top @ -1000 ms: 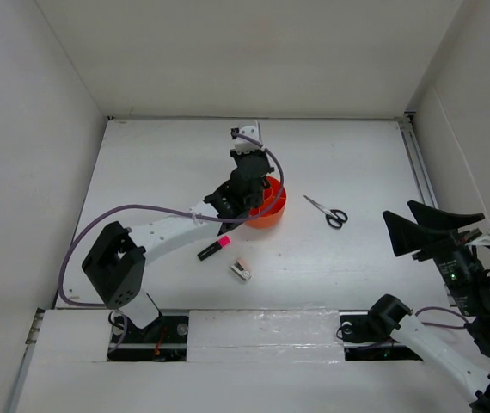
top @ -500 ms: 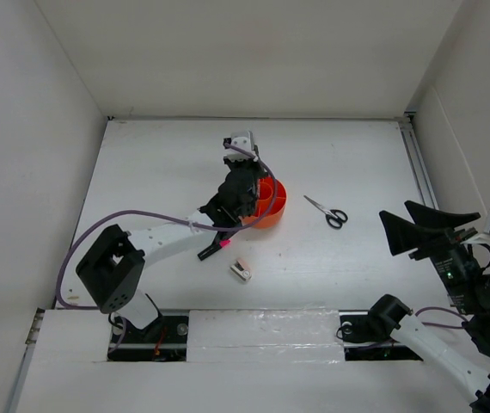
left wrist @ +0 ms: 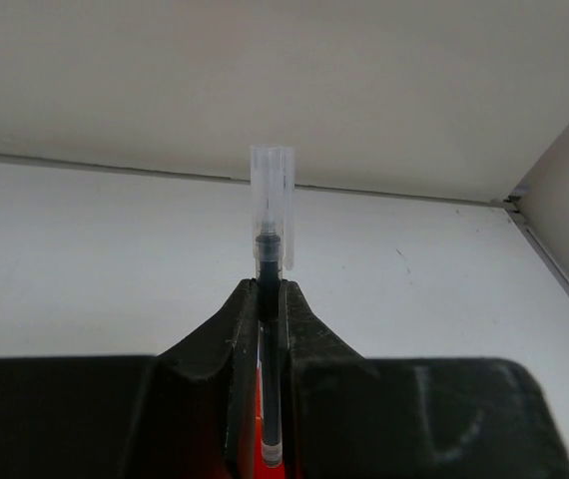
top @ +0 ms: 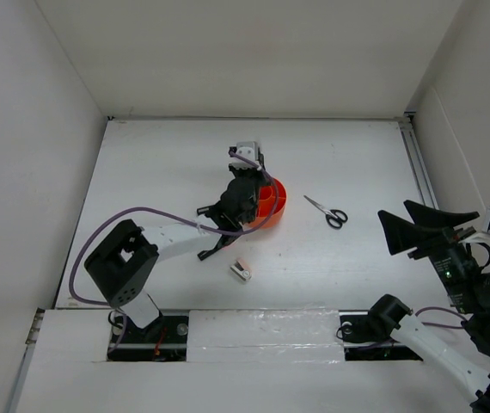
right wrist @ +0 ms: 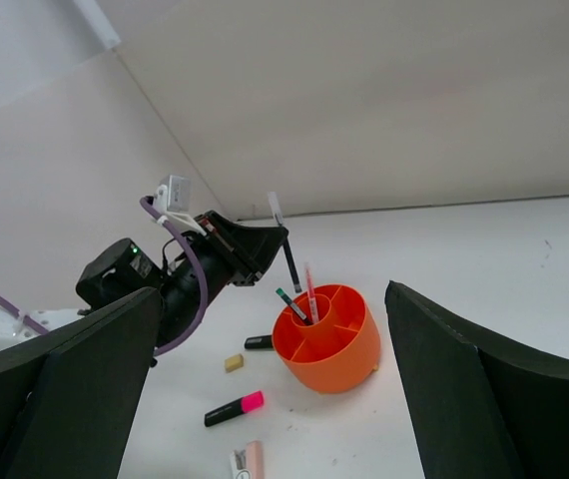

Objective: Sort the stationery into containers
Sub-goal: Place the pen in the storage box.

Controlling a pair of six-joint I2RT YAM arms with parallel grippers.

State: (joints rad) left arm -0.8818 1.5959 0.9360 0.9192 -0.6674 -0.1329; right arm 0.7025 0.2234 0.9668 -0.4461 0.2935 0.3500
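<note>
My left gripper should lower toward the orange organiser's central cup, bringing the thin black pen's lower end into it, since the other pens already stand there.
My left gripper (top: 247, 176) is shut on a thin black pen with a clear cap (left wrist: 270, 249). It holds the pen upright just above the left rim of the orange organiser (top: 272, 201), which also shows in the right wrist view (right wrist: 329, 344). A pink pen (right wrist: 310, 292) and a black pen (right wrist: 292, 304) stand in its central cup. A pink-capped marker (right wrist: 233, 407), a tan eraser (right wrist: 233, 362), another black marker (right wrist: 259, 342) and a pink-white clip piece (top: 241, 270) lie on the table. The scissors (top: 327, 212) lie to the organiser's right. My right gripper (top: 395, 209) is open and empty, raised at the right.
White walls enclose the table on the left, back and right. The left arm's purple cable (top: 133, 215) loops over the table's left part. The right gripper's fingers (right wrist: 464, 379) frame the right wrist view.
My left gripper has shifted a little over the organiser's left side, still holding the pen. The left arm now covers more of the pink-capped marker. The right arm has barely moved.
</note>
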